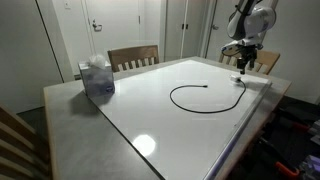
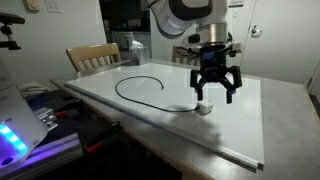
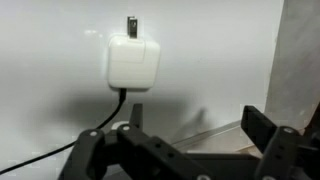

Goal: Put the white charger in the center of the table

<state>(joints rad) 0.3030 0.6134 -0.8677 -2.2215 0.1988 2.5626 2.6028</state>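
Observation:
I need to move my gripper to the left in the wrist view next and lower its open fingers around the charger's cord end (image 2: 201, 107) (image 3: 128, 83), because it is below and on that side.
The white charger (image 2: 205, 108) is a small white plug block lying on the table's glossy white panel (image 2: 170, 95) near one edge. It also shows in the wrist view (image 3: 133, 63), lying flat with its prongs pointing up in the picture. Its thin black cord (image 2: 138, 84) curls in a wide loop across the panel, also seen in an exterior view (image 1: 200, 100). My gripper (image 2: 215, 88) hangs just above the charger, open and empty. In the wrist view the two fingers (image 3: 185, 150) are spread wide, and the charger lies beyond them. The charger is plain to see under the gripper (image 1: 243, 62).
A bluish tissue box (image 1: 97, 78) stands at a corner of the table (image 1: 70, 110). Wooden slat-back chairs (image 1: 133, 57) (image 2: 90, 58) stand along the table's sides. Equipment with blue lights (image 2: 15, 135) sits beside the table.

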